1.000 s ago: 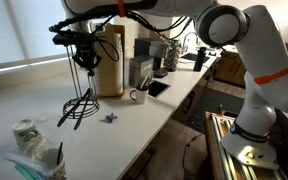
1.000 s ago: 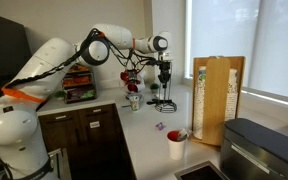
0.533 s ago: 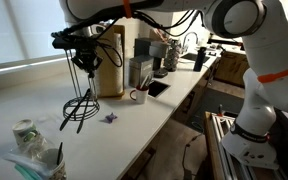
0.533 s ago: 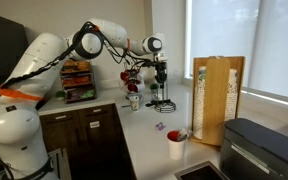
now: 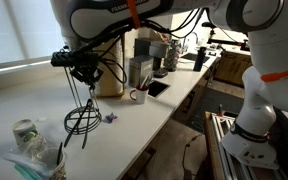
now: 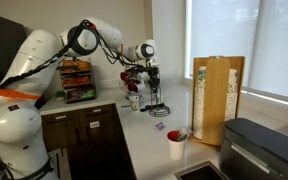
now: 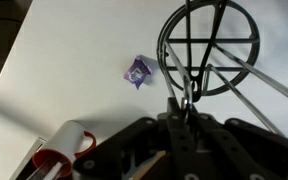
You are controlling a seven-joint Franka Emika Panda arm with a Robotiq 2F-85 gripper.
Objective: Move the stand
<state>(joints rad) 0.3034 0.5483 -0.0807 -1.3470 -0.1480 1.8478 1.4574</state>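
I will next lower the upright stand slightly toward the purple scrap and release the loop, since the clear countertop [image 5: 96, 123] [image 7: 157, 66] beside that scrap, below my gripper, has room.
The stand is a thin black wire loop on a coiled ring base with black utensils hanging from it. It shows in both exterior views [image 5: 80, 120] [image 6: 156, 105] and in the wrist view [image 7: 206, 45]. My gripper [image 5: 84, 72] [image 6: 150, 76] is right above it and shut on the top of the upright loop [image 7: 187, 100]. The stand hangs straight under the jaws over the white countertop [image 5: 34, 100]. I cannot tell whether its feet touch the counter.
A small purple scrap [image 5: 110, 117] [image 7: 138, 71] lies beside the stand. A tall wooden holder of paper cups [image 5: 109, 62] and a white mug [image 5: 139, 95] stand behind. The mug, red inside [image 6: 175, 143] [image 7: 64, 150], is near the counter edge. Paper cups and a clear plastic bag [image 5: 29, 140] lie in front.
The gripper has lowered and carried the stand along the counter, toward the purple scrap and the front edge. Its grip on the loop is unchanged.
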